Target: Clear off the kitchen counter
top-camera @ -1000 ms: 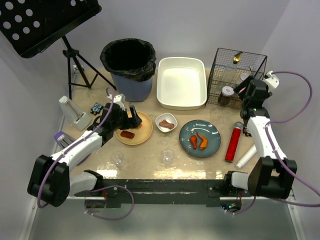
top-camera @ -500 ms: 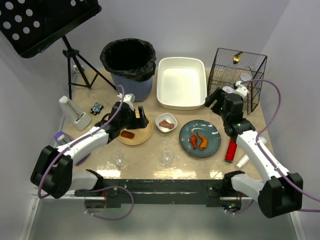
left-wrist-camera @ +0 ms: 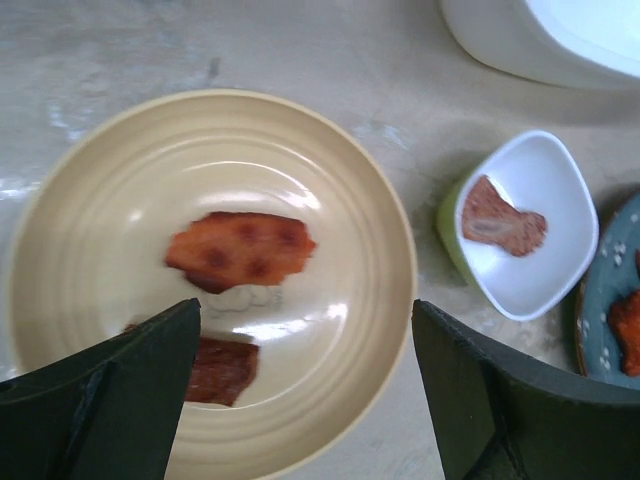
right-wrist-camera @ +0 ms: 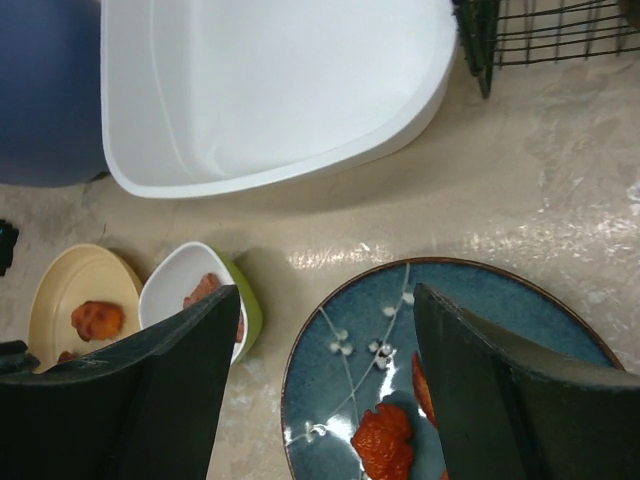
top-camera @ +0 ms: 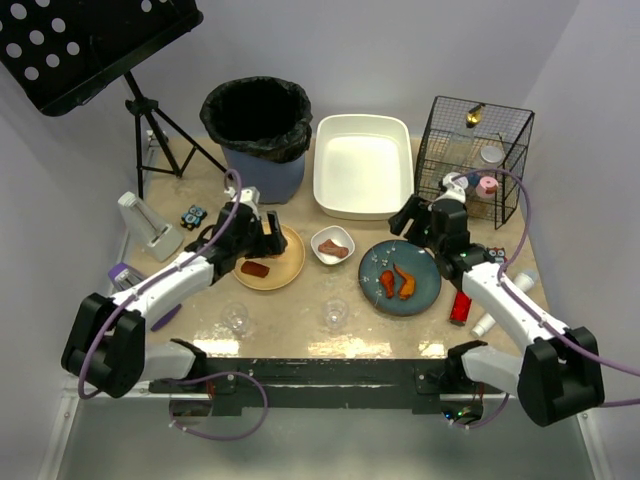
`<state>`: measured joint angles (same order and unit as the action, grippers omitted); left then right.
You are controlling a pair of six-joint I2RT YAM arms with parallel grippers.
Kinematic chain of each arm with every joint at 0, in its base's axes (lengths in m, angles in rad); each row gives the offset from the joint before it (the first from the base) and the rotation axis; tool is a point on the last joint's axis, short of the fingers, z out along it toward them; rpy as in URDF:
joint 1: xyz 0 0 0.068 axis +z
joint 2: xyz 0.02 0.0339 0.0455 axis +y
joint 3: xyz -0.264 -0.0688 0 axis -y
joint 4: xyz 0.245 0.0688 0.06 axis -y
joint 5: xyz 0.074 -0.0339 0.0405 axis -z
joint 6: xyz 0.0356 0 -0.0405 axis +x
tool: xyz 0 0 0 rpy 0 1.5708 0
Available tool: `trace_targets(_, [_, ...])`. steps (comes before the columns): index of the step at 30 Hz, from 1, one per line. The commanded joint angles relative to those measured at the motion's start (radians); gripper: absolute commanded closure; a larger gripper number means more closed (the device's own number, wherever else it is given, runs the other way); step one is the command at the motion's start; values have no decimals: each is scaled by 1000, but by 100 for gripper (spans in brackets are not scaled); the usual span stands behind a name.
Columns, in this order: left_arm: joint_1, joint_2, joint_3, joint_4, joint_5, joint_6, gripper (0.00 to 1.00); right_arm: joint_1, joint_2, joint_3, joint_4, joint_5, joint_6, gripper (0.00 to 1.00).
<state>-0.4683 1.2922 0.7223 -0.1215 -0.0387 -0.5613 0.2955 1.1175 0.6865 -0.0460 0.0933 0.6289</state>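
I will move my left gripper back and away from the white bowl next, then down onto the tan plate's opposite rim [top-camera: 237, 264] [left-wrist-camera: 32, 232]. The bare counter there leaves room for my fingers.
The beige mottled kitchen counter [top-camera: 290, 310] holds a tan plate [top-camera: 280, 270] with a brown food strip [top-camera: 254, 268]. My left gripper [top-camera: 268, 235] is open and empty just above this plate [left-wrist-camera: 330, 230], over an orange piece [left-wrist-camera: 240, 248] and a dark strip [left-wrist-camera: 222, 368]. A small white bowl [top-camera: 332, 245] holds a piece of meat [left-wrist-camera: 500, 222]. A blue plate [top-camera: 400, 277] carries orange food pieces [top-camera: 397, 282]. My right gripper [top-camera: 412, 220] is open and empty over the far edge of that plate [right-wrist-camera: 470, 310].
A black-lined trash bin [top-camera: 257, 135], a white tub [top-camera: 363, 165] and a black wire basket [top-camera: 472, 155] stand at the back. Two glasses [top-camera: 236, 316] [top-camera: 335, 313] stand near the front edge. A red can [top-camera: 463, 295] and a white tube [top-camera: 490, 320] lie at the right.
My right arm has swung left from the wire basket to above the blue plate. My left gripper has shifted slightly over the tan plate.
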Motion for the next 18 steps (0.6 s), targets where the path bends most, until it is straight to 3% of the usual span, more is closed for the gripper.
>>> trace_targets(1, [109, -48, 20, -53, -15, -17, 9, 30, 36, 27, 90, -90, -55, 26])
trace_targets(10, [189, -148, -61, -145, -145, -127, 9, 186, 163, 174, 84, -90, -75, 28])
trace_targets(18, [250, -194, -168, -156, -178, -180, 20, 254, 211, 202, 118, -113, -60, 29])
